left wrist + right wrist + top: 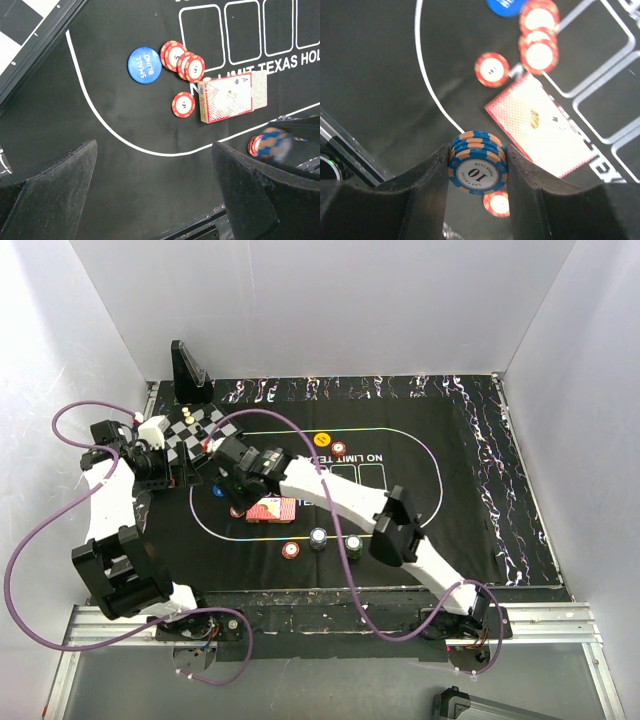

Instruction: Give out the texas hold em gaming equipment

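The felt is bare on the lone red chip's near side, so I should lower my right gripper onto the curved white line [447, 115] there and release the blue chips [478, 172].
My right gripper [477, 156] is shut on a short stack of blue poker chips [478, 172] marked 10, held flat above the felt. Below it lie a red chip [497, 204], the red-backed playing cards [545, 130] and more red chips [491, 69]. In the left wrist view the cards [227, 97] sit right of a lone red chip [183, 104], with overlapping red chips [192, 67] and a blue small-blind button [144, 65] beyond. My left gripper [155, 192] hangs open over bare felt. An orange button [322, 439] lies at the far side.
A small chessboard [185, 430] with pieces and a black stand [188, 370] sit at the far left. A red chip [291, 550], a grey stack [318, 538] and a green stack [353, 545] stand near the front line. White walls enclose the black mat [480, 490].
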